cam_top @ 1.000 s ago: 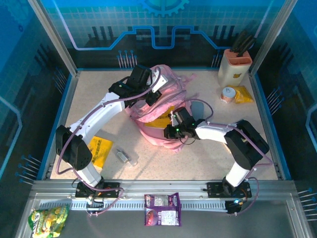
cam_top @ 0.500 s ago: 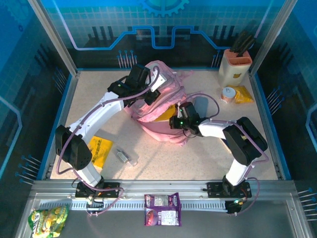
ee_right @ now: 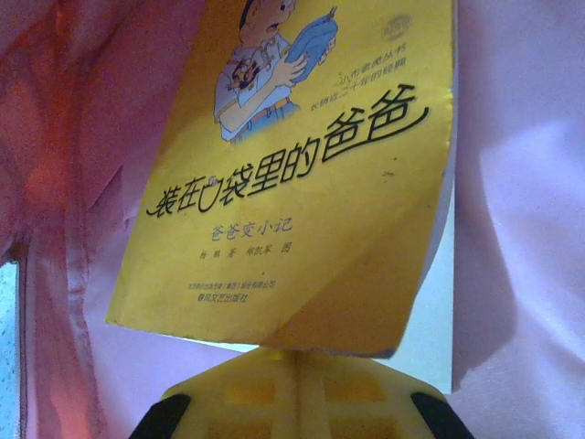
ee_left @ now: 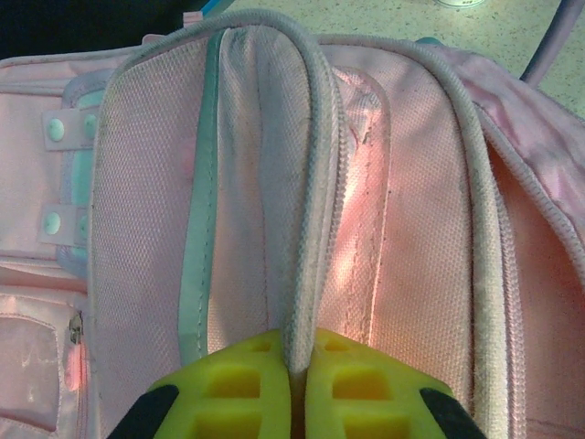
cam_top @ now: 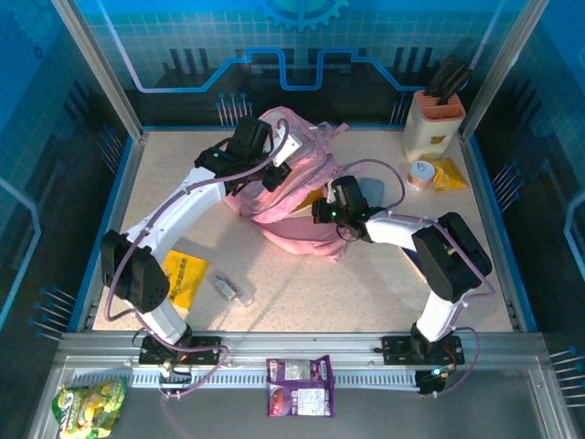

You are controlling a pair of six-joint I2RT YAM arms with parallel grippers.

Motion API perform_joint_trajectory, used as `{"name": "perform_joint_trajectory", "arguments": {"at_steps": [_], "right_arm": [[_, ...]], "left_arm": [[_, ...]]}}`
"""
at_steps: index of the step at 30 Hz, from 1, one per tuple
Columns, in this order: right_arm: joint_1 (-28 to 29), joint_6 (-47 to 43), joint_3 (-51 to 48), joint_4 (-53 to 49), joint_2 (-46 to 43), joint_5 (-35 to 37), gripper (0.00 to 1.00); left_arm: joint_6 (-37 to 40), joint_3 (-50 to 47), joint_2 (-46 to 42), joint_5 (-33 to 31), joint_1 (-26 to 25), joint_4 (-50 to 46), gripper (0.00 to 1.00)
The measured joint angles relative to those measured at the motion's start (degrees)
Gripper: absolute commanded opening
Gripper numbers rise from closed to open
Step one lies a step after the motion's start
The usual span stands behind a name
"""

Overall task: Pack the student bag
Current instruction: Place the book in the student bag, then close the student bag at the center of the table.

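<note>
The left gripper lowers the bag's zipper rim down over the bag's opening (cam_top: 302, 208) next and releases it, as the yellow book stands inside the bag.
The pink student bag (cam_top: 294, 233) lies at the back middle of the table, its mouth held open. My left gripper (cam_top: 274, 172) is shut on the bag's zipper rim (ee_left: 306, 229), which runs up between the yellow fingertips (ee_left: 347, 366). My right gripper (cam_top: 323, 210) is shut and empty, its tips against the bottom edge of a yellow book (ee_right: 302, 174) with a cartoon boy and black Chinese lettering. The book (cam_top: 313, 196) stands in the bag's mouth with pink lining (ee_right: 521, 210) on both sides of it.
A grey pencil case (cam_top: 373, 196) lies just right of the bag. A beige knife holder (cam_top: 433, 123), a tape roll (cam_top: 420, 174) and a yellow packet (cam_top: 449, 174) sit at the back right. Another yellow packet (cam_top: 183, 274) and a small clear item (cam_top: 233, 291) lie front left.
My right gripper has pushed the book away from the front and deeper into the bag's mouth. The left gripper has pulled the rim back, and the bag has bunched toward the back.
</note>
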Motion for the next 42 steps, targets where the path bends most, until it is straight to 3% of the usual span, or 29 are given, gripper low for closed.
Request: {"name": "perform_joint_trajectory", "arguments": {"at_steps": [11, 14, 19, 30, 32, 38, 42], "right_arm": [[1.5, -1.6, -2.3, -2.6, -1.1, 4.3, 0.00], [4.2, -3.6, -2.3, -5.2, -1.9, 7.2, 0.01], [9.9, -5.4, -4.7, -6.5, -7.1, 7.6, 0.14], [8.3, -5.6, -9.5, -13.8, -25.6, 6.9, 0.42], [5.8, -4.6, -9.5, -16.9, -28.2, 7.0, 0.49], [-3.8, -2.5, -9.5, -26.2, -34.5, 8.8, 0.70], [-13.5, -0.1, -9.5, -30.4, -36.7, 10.9, 0.83]], "left_arm": [[0.0, 0.1, 0.0, 3.3, 1.8, -1.4, 0.00], [0.1, 0.1, 0.0, 4.2, 2.1, -1.7, 0.00], [1.5, 0.1, 0.0, 5.9, 3.1, -3.4, 0.00], [3.8, -1.9, 0.0, 9.4, 4.6, -6.3, 0.00], [3.3, -3.9, 0.0, 10.4, 4.6, -5.9, 0.07], [-1.7, -6.9, -0.4, 15.2, 4.7, -4.8, 0.46], [-9.0, -12.3, -4.9, 20.3, 4.2, 1.9, 0.59]]}}
